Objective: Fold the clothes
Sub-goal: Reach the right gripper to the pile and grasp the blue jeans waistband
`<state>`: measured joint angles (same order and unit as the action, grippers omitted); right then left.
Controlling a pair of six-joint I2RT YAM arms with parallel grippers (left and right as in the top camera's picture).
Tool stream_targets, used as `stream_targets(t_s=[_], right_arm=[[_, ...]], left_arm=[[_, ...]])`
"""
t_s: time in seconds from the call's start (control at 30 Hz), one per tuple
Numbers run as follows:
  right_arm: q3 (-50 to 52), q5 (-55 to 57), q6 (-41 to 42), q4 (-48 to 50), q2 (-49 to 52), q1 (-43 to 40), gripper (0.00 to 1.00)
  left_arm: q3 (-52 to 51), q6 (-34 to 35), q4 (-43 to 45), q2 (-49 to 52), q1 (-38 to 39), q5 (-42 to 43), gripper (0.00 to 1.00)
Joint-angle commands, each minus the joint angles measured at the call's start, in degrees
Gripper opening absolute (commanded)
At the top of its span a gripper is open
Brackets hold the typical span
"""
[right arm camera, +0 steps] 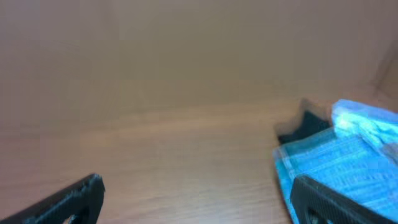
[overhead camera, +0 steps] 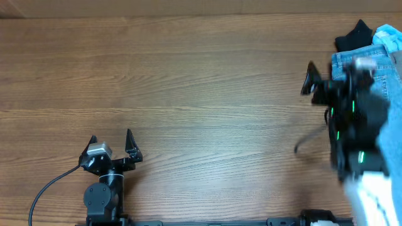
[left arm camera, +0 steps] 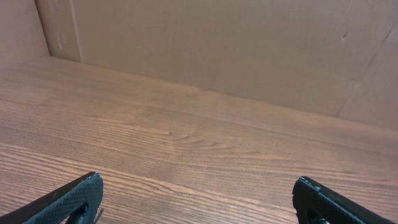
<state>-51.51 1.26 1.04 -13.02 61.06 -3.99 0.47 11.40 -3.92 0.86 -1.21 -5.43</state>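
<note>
The jeans' waistband edge (overhead camera: 338, 61) (right arm camera: 283, 164) near the black garment lies exposed against bare wood, so next my right gripper needs to move outward and down to close on that edge.
The clothes, a pair of light blue denim jeans (overhead camera: 384, 44), lie bunched at the table's far right edge, partly hidden under my right arm. In the right wrist view the jeans (right arm camera: 348, 158) sit to the right, and one finger overlaps their near edge. My right gripper (overhead camera: 328, 75) (right arm camera: 199, 186) is open and blurred, hovering at the left border of the denim with nothing between its fingers. My left gripper (overhead camera: 112, 138) (left arm camera: 199, 186) is open over bare wood at the front left, far from the jeans.
A black garment (overhead camera: 353, 36) (right arm camera: 303, 129) lies just behind the jeans. A brown cardboard wall (left arm camera: 217, 50) stands along the table's back edge. The wooden table (overhead camera: 201, 94) stretches between the two arms. A loose cable (overhead camera: 308, 141) hangs by the right arm.
</note>
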Motion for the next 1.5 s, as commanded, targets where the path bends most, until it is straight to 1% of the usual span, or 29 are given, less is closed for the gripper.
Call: stream_targets(t_s=[0.0, 0.07, 0.13, 0.17, 0.23, 0.33, 0.57, 0.7, 0.8, 0.93, 1.07, 1.13, 1.2, 1.23, 1.27, 1.3, 1.47], right_arm=[[-17.14, 3.82, -1.77, -11.30, 16.59, -2.89, 1.00], [-26.03, 3.85, -1.75, -20.00, 25.24, -3.65, 1.00], [-32.57, 3.80, -1.70, -27.10, 31.98, -3.87, 1.00], [-34.93, 3.87, -1.77, -29.18, 34.86, -3.87, 1.00], [-36.81, 3.89, -2.45, -30.16, 38.82, -3.91, 1.00], [-36.81, 6.40, -3.02, -26.82, 43.06, -3.96, 1.00], [-36.81, 26.58, -2.32, -23.65, 52.54, -3.96, 1.00], [-36.81, 27.96, -2.62, -21.68, 56.70, -3.96, 1.00], [-36.81, 31.87, -2.62, -18.10, 59.78, -3.74, 1.00], [-36.81, 36.04, -2.69, -16.02, 62.40, -3.74, 1.00], [-36.81, 38.18, -4.81, -14.03, 64.52, -4.15, 0.99], [-36.81, 39.21, -5.60, -12.98, 65.55, -4.13, 0.96], [-36.81, 40.70, -5.60, -12.00, 66.60, -4.13, 0.89], [-36.81, 41.27, -5.57, -11.56, 67.04, -4.13, 0.84], [-36.81, 41.46, -5.60, -11.34, 67.41, -4.13, 0.77], [-36.81, 41.72, -5.57, -10.97, 67.60, -4.24, 0.74], [-36.81, 41.75, -5.60, -10.12, 67.98, -5.18, 0.73]], left_arm=[[-0.20, -1.55, 0.09, -0.55, -0.04, -0.52, 1.00], [-0.20, -1.55, 0.09, -0.55, -0.04, -0.52, 1.00], [-0.20, -1.55, 0.09, -0.55, -0.04, -0.52, 1.00], [-0.20, -1.55, 0.11, -0.55, -0.04, -0.52, 1.00], [-0.20, -1.55, 0.09, -0.55, -0.04, -0.52, 1.00], [-0.20, -1.55, 0.09, -0.55, -0.04, -0.52, 1.00], [-0.20, -1.55, 0.09, -0.55, -0.04, -0.52, 1.00], [-0.20, -1.55, 0.09, -0.55, -0.04, -0.52, 1.00], [-0.20, -1.55, 0.09, -0.55, -0.04, -0.52, 1.00], [-0.20, -1.55, 0.09, -0.55, -0.04, -0.52, 1.00], [-0.20, -1.55, 0.09, -0.55, -0.04, -0.52, 1.00], [-0.20, -1.55, 0.09, -0.55, -0.04, -0.52, 1.00], [-0.20, -1.55, 0.09, -0.55, -0.04, -0.52, 1.00], [-0.20, -1.55, 0.09, -0.55, -0.04, -0.52, 1.00], [-0.20, -1.55, 0.09, -0.55, -0.04, -0.52, 1.00], [-0.20, -1.55, 0.09, -0.55, -0.04, -0.52, 1.00], [-0.20, -1.55, 0.09, -0.55, -0.04, -0.52, 1.00]])
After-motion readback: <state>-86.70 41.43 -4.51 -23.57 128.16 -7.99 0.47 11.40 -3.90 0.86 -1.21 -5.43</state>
